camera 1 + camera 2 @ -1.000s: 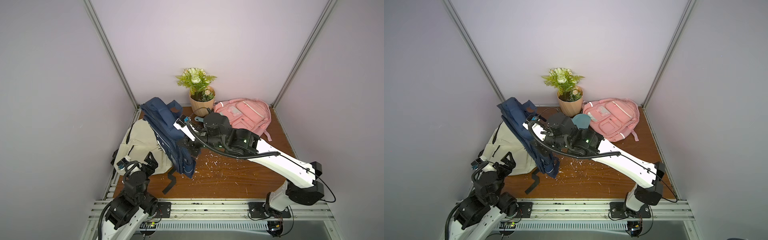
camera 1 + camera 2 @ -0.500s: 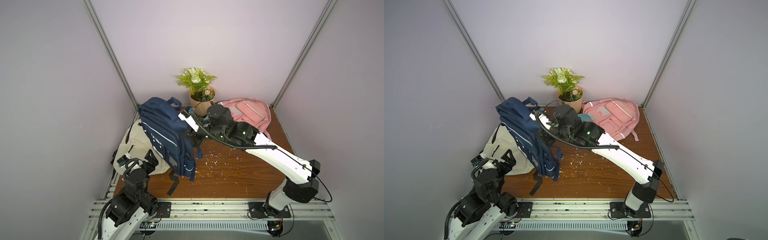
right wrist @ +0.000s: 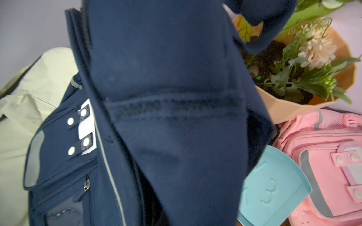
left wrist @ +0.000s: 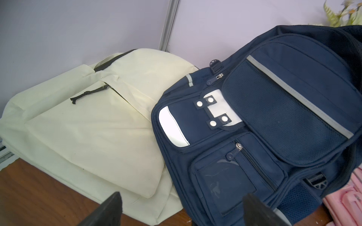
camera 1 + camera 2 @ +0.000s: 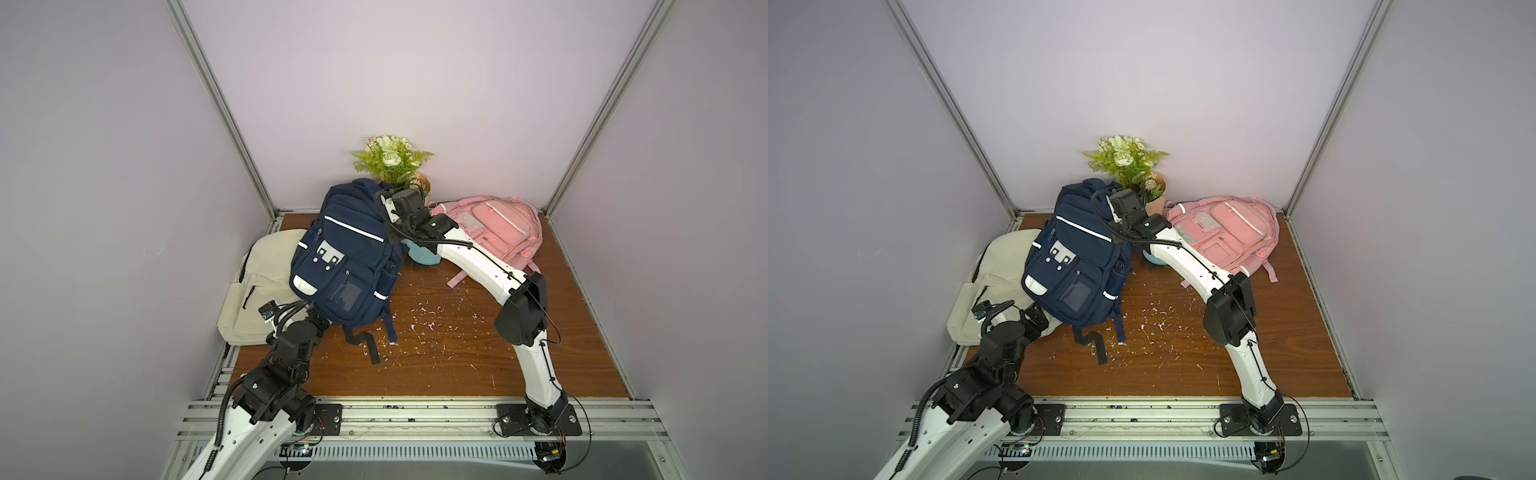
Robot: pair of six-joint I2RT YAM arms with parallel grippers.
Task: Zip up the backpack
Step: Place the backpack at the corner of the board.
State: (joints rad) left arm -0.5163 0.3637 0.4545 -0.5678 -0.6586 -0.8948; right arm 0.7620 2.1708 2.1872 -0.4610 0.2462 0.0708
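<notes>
I will next lower my right gripper a little toward the cream backpack (image 5: 273,254) (image 3: 51,73) and let go of the navy fabric, since the backpack's top still hangs raised above the wooden floor.
The navy backpack (image 5: 345,257) (image 5: 1075,257) hangs upright over the wooden floor, front pockets facing the top views, straps trailing below it. My right gripper (image 5: 395,199) (image 5: 1121,199) is at the backpack's top, shut on its navy fabric. That fabric (image 3: 166,78) fills the right wrist view and hides the jaws. My left gripper (image 5: 316,322) (image 5: 1036,318) (image 4: 182,203) stands open just below the backpack's bottom edge, holding nothing. A front-pocket zipper pull (image 4: 238,145) shows in the left wrist view.
A cream backpack (image 5: 262,286) lies against the left wall, partly under the navy one. A pink backpack (image 5: 494,232) lies at the back right. A potted plant (image 5: 395,166) stands near the middle of the back wall, and a light-blue plastic piece (image 3: 270,191) lies beside it. Walls close in on three sides.
My right arm has raised the navy backpack and swung it toward the back, turning its front pockets up into view. My left gripper has edged toward its bottom, still open.
</notes>
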